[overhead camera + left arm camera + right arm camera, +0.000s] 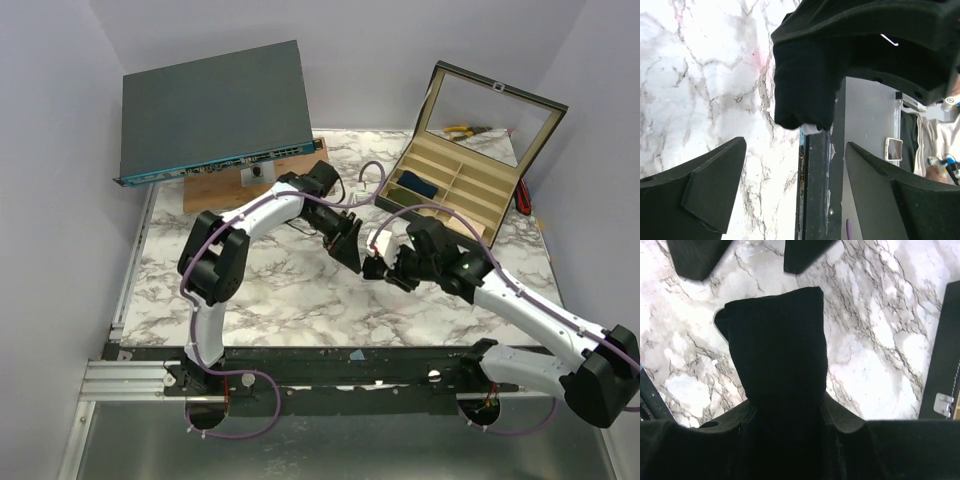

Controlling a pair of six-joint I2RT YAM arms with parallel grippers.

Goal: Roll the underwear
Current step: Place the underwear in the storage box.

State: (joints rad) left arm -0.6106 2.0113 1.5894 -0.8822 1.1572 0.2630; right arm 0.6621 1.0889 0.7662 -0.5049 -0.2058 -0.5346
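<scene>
My right gripper needs to move outward over the section of the box beside the dark blue roll, lower the black bundle inside and release it, because that section is empty.
The underwear [775, 355] is a black fabric bundle sticking out of my right gripper [787, 405], which is shut on it and holds it above the marble table [290, 290]. In the left wrist view the bundle [802, 85] hangs from the right gripper with a bit of white trim at its lower edge. My left gripper [795, 145] is open and empty, its fingers [695, 257] just beyond the bundle's free end without touching it. In the top view both grippers meet at mid-table, the left [348, 248] facing the right [383, 265].
An open wooden box [450, 185] with compartments stands at the back right, a dark blue fabric roll [418, 186] in one compartment. A flat grey device [215, 110] stands over a wooden board at the back left. The black rail [330, 365] runs along the near edge.
</scene>
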